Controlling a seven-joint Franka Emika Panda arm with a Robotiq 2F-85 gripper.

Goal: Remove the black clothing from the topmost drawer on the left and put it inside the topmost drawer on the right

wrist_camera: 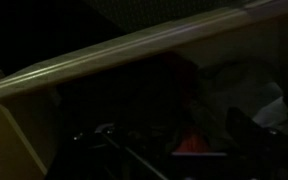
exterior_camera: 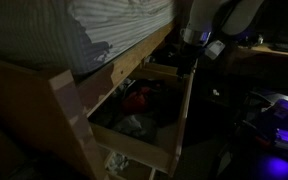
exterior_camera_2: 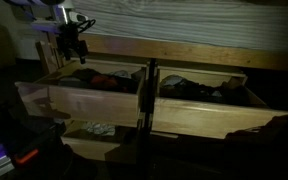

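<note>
My gripper will first go down into the open drawer to reach that dark cloth [exterior_camera: 157, 91] [wrist_camera: 134, 103] next to the red item.
The scene is very dark. The top left drawer [exterior_camera_2: 84, 98] stands open under the bed and holds dark clothing [exterior_camera_2: 84, 76] beside a red item [exterior_camera_2: 111, 79]. The red item also shows in an exterior view [exterior_camera: 136, 97] and faintly in the wrist view [wrist_camera: 189, 145]. The top right drawer [exterior_camera_2: 219, 112] is open too, with dark clothes [exterior_camera_2: 189, 88] inside. My gripper [exterior_camera_2: 75, 52] hangs above the back left part of the left drawer, also seen in an exterior view [exterior_camera: 188, 62]. Nothing shows between its fingers. Its jaws are too dark to read.
A lower left drawer [exterior_camera_2: 94, 145] is pulled out with a pale cloth [exterior_camera_2: 99, 128] in it. A striped mattress [exterior_camera: 104, 25] lies over the wooden bed frame [exterior_camera_2: 184, 50]. A wooden edge [wrist_camera: 134, 50] crosses the wrist view. Lit equipment [exterior_camera: 279, 105] stands beside the drawers.
</note>
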